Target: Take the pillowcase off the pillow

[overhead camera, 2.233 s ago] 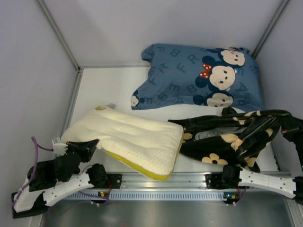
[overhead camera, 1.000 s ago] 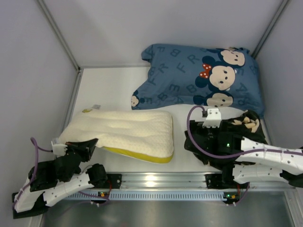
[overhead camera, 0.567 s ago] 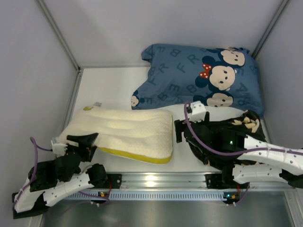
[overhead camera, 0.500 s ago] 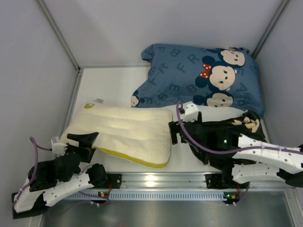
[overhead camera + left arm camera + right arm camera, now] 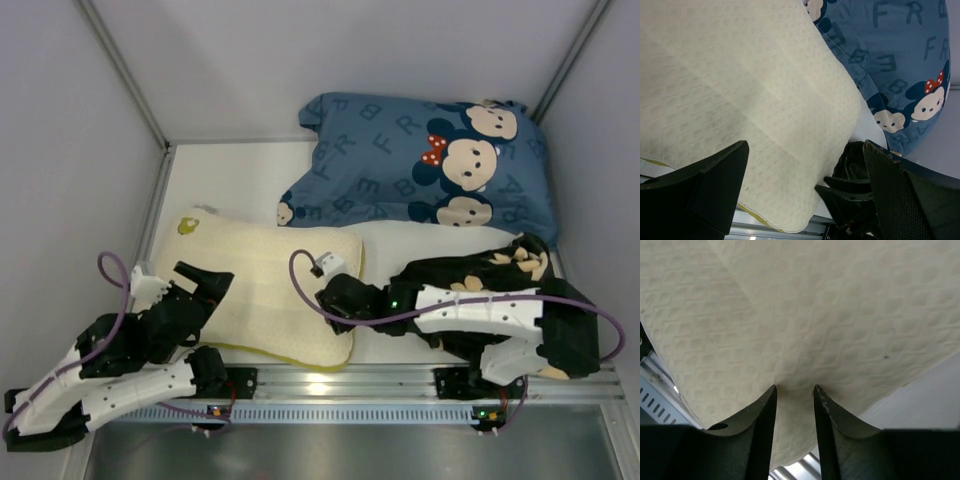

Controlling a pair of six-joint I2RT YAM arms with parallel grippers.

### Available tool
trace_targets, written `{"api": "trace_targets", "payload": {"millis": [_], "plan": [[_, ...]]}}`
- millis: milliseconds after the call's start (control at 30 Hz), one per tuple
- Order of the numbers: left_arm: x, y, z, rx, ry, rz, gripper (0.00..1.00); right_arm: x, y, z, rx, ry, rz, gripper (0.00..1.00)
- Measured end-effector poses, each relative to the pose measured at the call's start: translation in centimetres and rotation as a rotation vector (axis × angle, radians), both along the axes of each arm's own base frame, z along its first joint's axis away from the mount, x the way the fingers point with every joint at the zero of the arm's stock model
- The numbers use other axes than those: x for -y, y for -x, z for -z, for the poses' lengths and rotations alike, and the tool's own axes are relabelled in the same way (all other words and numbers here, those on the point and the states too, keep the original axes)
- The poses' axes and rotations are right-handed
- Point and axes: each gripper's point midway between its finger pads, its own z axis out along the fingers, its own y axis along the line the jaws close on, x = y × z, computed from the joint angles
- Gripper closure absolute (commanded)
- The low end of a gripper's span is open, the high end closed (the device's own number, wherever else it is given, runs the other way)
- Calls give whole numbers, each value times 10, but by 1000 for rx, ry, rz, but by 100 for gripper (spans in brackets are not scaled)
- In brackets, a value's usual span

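Observation:
My left gripper needs to move toward the right side of the cream pillow next. Then it needs to go down onto the top of the pillow near its edge.
The cream quilted pillow (image 5: 265, 290) lies flat at the near left of the table. My left gripper (image 5: 207, 287) hovers over its left part, jaws wide open with nothing between them; in the left wrist view the pillow (image 5: 740, 85) fills the space under the left gripper (image 5: 805, 146). My right gripper (image 5: 335, 297) reaches left to the pillow's right edge. In the right wrist view the right gripper (image 5: 794, 392) pinches a raised fold of the pillow (image 5: 840, 305). The black pillowcase (image 5: 520, 262) with tan flowers lies bunched at the right, off the pillow and partly under the right arm.
A blue pillow (image 5: 430, 160) with letters and cartoon mice lies at the back right, also seen in the left wrist view (image 5: 900, 55). A metal rail (image 5: 330, 385) runs along the near edge. Grey walls close in both sides. Purple cables loop off both arms.
My left gripper let go of the pillow's near-left corner, opened wide and moved up over it. My right arm swung left from the pillowcase and closed on the pillow's right edge.

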Motion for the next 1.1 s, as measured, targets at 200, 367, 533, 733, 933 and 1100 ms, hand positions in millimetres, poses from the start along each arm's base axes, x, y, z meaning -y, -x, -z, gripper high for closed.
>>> {"api": "trace_targets", "payload": {"millis": [200,367,533,733,933,1100], "plan": [[2,0,-5,6,-7,14,1,-42,42,66,-249,-59,-122,76],[-2,5,-14,29,53,39,3,-112,77,64,-445,-256,-269,78],[-5,11,-17,42,100,61,4,-164,89,52,-586,-420,-337,78],[-1,13,-17,38,105,84,5,-213,53,29,-770,-695,-283,75],[16,6,4,-15,32,83,14,-194,33,-15,-686,-793,-299,56],[29,-6,25,-59,-81,51,58,-137,-29,-107,-337,-809,-190,47]]}}
